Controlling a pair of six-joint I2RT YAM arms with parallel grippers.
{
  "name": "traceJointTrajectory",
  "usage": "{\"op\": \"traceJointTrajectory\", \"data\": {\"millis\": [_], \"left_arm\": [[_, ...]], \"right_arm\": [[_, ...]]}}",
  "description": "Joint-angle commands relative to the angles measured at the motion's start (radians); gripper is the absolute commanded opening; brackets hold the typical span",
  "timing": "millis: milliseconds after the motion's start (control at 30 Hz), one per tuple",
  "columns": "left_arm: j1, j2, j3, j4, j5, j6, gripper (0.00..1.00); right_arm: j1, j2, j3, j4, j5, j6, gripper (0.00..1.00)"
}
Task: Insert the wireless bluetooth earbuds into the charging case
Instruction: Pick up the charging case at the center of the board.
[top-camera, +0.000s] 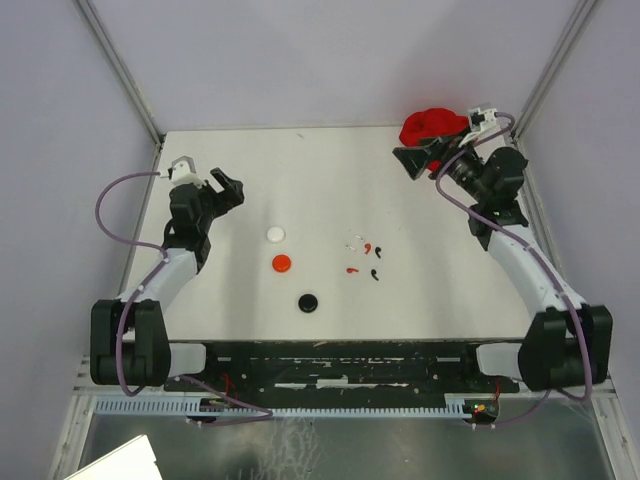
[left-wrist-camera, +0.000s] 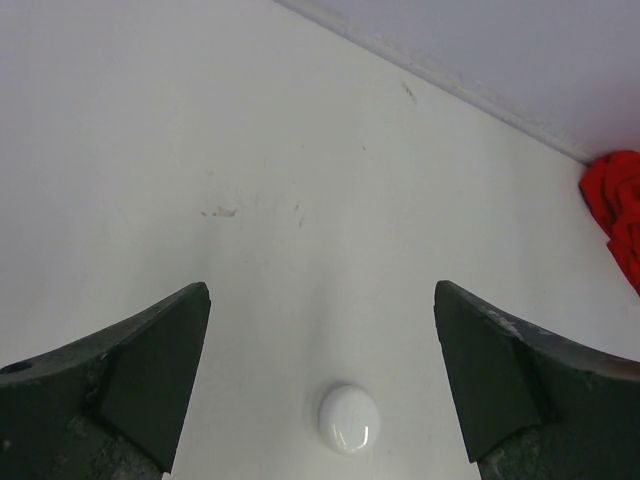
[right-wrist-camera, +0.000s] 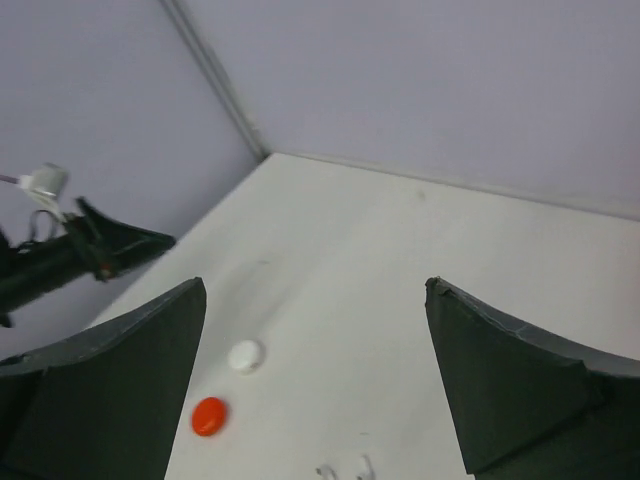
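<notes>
The right gripper reaches across to the left in the top view next and lowers open fingers around the white case (top-camera: 275, 234) (right-wrist-camera: 246, 356), which lies below it there.
Several tiny comma-shaped earbuds lie in a loose cluster right of the table's middle: white (top-camera: 353, 241), red (top-camera: 368, 247) and black (top-camera: 375, 274). Two white ones show at the bottom edge of the right wrist view (right-wrist-camera: 345, 468). Three closed round cases lie to their left: white (top-camera: 276, 233), red (top-camera: 283, 263) and black (top-camera: 308, 301). My left gripper (top-camera: 232, 187) is open and empty, above and left of the white case (left-wrist-camera: 349, 419). My right gripper (top-camera: 413, 160) is open and empty at the far right, well away from the earbuds.
A crumpled red cloth (top-camera: 432, 124) lies in the far right corner behind the right gripper; it also shows in the left wrist view (left-wrist-camera: 615, 215). Grey walls enclose the table on three sides. The left arm (right-wrist-camera: 90, 250) shows in the right wrist view.
</notes>
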Motion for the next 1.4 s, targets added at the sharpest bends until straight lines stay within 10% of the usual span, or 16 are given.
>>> {"op": "traceJointTrajectory", "data": {"millis": [0, 233, 633, 1367], "left_arm": [[0.001, 0.028, 0.000, 0.027, 0.145, -0.151, 0.99], [0.002, 0.020, 0.011, -0.030, 0.087, -0.158, 0.97], [0.002, -0.082, 0.025, -0.208, 0.081, -0.055, 0.99], [0.005, -0.104, 0.045, -0.303, 0.008, -0.002, 0.97]], "right_arm": [[0.023, 0.248, 0.045, 0.335, -0.322, 0.429, 0.99], [0.363, 0.386, 0.398, -0.491, 0.072, -0.235, 0.99], [0.638, 0.723, 0.599, -0.588, 0.419, -0.478, 1.00], [0.749, 0.965, 0.785, -0.556, 0.377, -0.633, 0.90]]}}
